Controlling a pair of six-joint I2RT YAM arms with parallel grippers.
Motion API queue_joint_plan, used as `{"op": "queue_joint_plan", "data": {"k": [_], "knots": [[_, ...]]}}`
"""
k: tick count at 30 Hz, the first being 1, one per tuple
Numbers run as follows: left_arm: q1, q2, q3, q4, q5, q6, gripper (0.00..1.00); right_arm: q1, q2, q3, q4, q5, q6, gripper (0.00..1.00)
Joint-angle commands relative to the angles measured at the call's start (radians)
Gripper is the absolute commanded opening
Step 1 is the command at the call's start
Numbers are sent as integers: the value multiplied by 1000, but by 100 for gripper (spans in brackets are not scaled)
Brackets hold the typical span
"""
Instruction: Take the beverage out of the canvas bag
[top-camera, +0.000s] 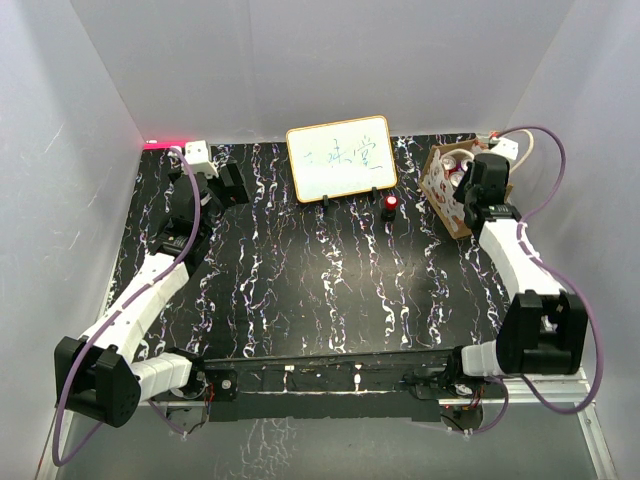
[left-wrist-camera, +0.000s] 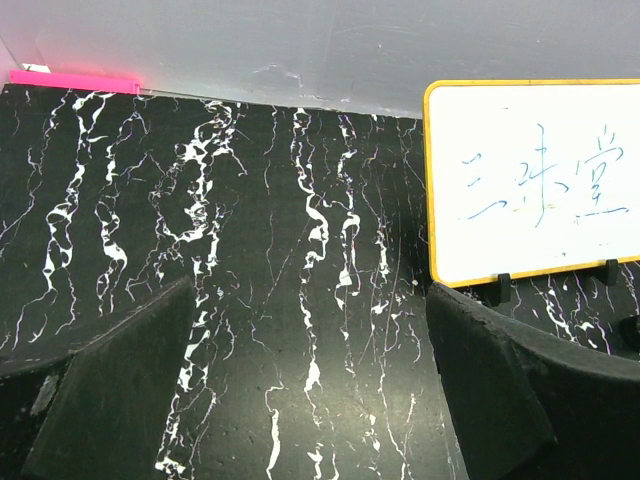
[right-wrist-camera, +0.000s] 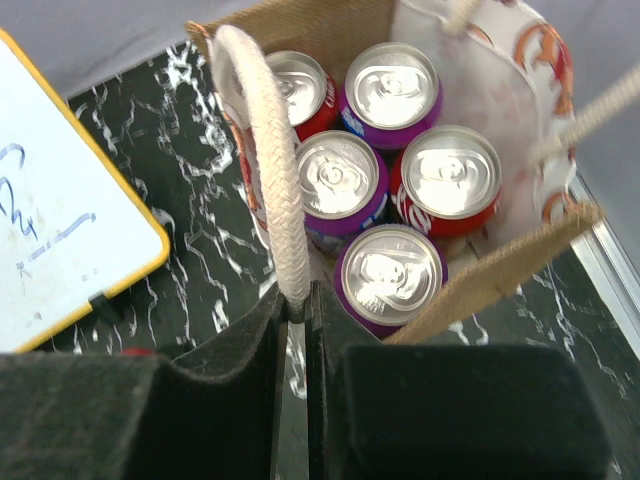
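Observation:
My right gripper pulls the bag's handle over the bare middle tabletop next and releases, since that tabletop lies back from my right gripper, left in the top view.
The tan canvas bag (top-camera: 445, 185) stands at the back right of the table. In the right wrist view the bag (right-wrist-camera: 520, 270) is open and holds several drink cans, purple ones (right-wrist-camera: 388, 275) and red ones (right-wrist-camera: 447, 178). My right gripper (right-wrist-camera: 298, 310) is shut on the bag's near white rope handle (right-wrist-camera: 270, 160) and sits over the bag's near edge; it also shows from above (top-camera: 478, 200). My left gripper (left-wrist-camera: 310, 390) is open and empty above bare table at the back left, far from the bag (top-camera: 215, 185).
A white board with an orange frame (top-camera: 340, 158) stands at the back middle, also in the left wrist view (left-wrist-camera: 535, 180). A small red and black object (top-camera: 390, 206) sits just in front of the board's right end. Grey walls close the sides and back.

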Motion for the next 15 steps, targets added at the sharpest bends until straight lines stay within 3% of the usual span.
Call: {"op": "queue_joint_plan", "data": {"k": [1, 7, 15], "knots": [[-13, -19, -15, 28, 5, -11, 97, -4, -171, -65, 15, 82, 5, 8], [-19, -25, -19, 29, 3, -12, 97, -4, -348, -170, -64, 42, 41, 8], [-23, -29, -19, 28, -3, -11, 97, -4, -513, -255, -176, -121, 83, 8]]}}
